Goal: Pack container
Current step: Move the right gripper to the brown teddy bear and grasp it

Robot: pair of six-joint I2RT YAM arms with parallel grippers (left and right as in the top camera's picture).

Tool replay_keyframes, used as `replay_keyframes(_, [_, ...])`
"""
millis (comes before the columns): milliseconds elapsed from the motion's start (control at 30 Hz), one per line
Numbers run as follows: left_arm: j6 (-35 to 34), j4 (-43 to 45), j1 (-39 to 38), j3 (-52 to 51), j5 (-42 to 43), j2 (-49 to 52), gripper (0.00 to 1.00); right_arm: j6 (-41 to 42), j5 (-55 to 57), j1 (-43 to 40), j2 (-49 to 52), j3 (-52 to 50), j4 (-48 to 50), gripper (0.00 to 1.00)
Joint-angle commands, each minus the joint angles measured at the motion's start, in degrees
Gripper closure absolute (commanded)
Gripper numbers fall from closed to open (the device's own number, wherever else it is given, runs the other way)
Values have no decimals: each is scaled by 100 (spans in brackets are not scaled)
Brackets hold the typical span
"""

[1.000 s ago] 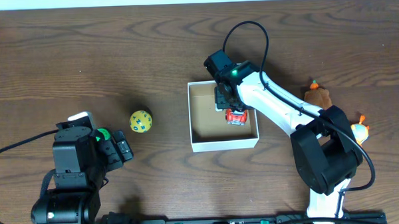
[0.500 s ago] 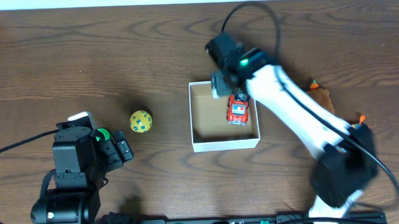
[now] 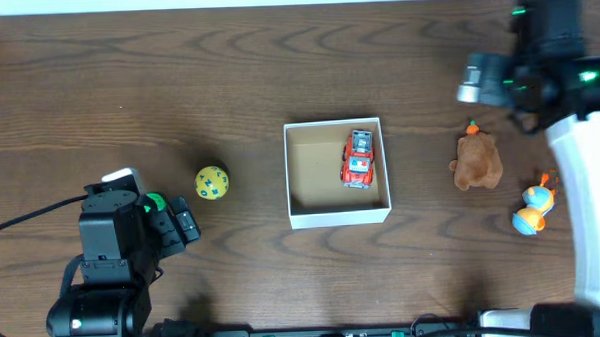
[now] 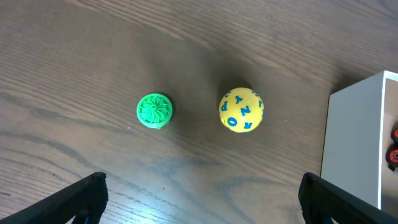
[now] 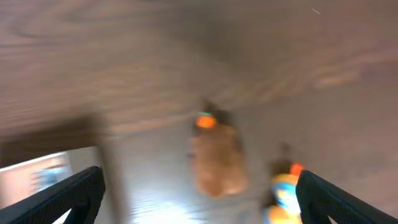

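Observation:
The toy is still outside the container (image 3: 337, 215), so my right gripper will next go down with open fingers onto the brown plush toy's body (image 3: 477, 164), which lies below on the tabletop.
The container (image 3: 337, 215), a white box with a tan inside, sits mid-table and holds a red toy car (image 3: 358, 158) on its right side. A yellow ball (image 3: 211, 183) and a small round green object (image 3: 155, 203) lie to its left; both show in the left wrist view, yellow (image 4: 241, 110) and green (image 4: 153, 111). My left gripper (image 4: 202, 199) is open and empty, just short of them. My right gripper (image 5: 199, 199) is open and empty, high over a brown plush toy (image 3: 477, 163) and an orange-and-blue toy (image 3: 532, 208). The right wrist view is blurred.
The container's white wall (image 4: 354, 143) shows at the right edge of the left wrist view. The plush (image 5: 216, 158) and the orange-and-blue toy (image 5: 283, 193) lie close together near the table's right side. My right arm (image 3: 591, 178) runs along the right edge.
My right gripper let go of the red car inside the container, then swung away to the far right, above the plush toy. The left arm has not moved.

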Motion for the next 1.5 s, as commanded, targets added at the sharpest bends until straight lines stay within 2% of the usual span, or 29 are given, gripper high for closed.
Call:
replay_keyframes(0, [-52,-17,28,120,-4,7,2,-953,-466,-706,262,-328,-24,1])
replay_keyframes(133, [-52,-17,28,120,-4,7,2,-1084,-590,-1060,647,-872,122,1])
replay_keyframes(267, [-52,-15,28,120,-4,7,2,-1128,-831,-1043,1091,-1410,476,1])
replay_keyframes(467, [-52,-15,28,120,-7,7,2,-1126,-903,-938,1805,-1781,824,1])
replay_keyframes(567, [-52,-17,28,120,-4,7,2,-1099,-903,-925,2100,-1812,866,4])
replay_keyframes(633, [-52,-17,28,120,-4,7,2,-1102,-903,-927,2232,-1812,859,15])
replay_keyframes(767, [-52,-15,28,120,-4,7,2,-1080,-909,-918,2280,-1816,791,46])
replay_keyframes(833, [-52,-15,28,118,-7,7,2,-1080,-909,-914,2264,-1816,743,52])
replay_keyframes(900, [-52,-15,28,120,-4,7,2,-1027,-907,-905,2264,-1816,697,68])
replay_keyframes(1067, [-52,-15,28,120,-4,7,2,-728,-901,-859,2065,-1770,461,91])
replay_keyframes(1200, [-52,-15,28,120,-4,7,2,-693,-909,-693,1449,-1582,350,92])
replay_keyframes(1267, [-52,-15,28,120,-4,7,2,-691,-927,-549,994,-1449,334,94])
replay_keyframes(1300, [-52,-15,28,120,-4,7,2,-649,-931,-446,739,-1368,330,99])
replay_keyframes(1467, [-52,-15,28,120,-4,7,2,-188,-966,426,-520,-1117,614,99])
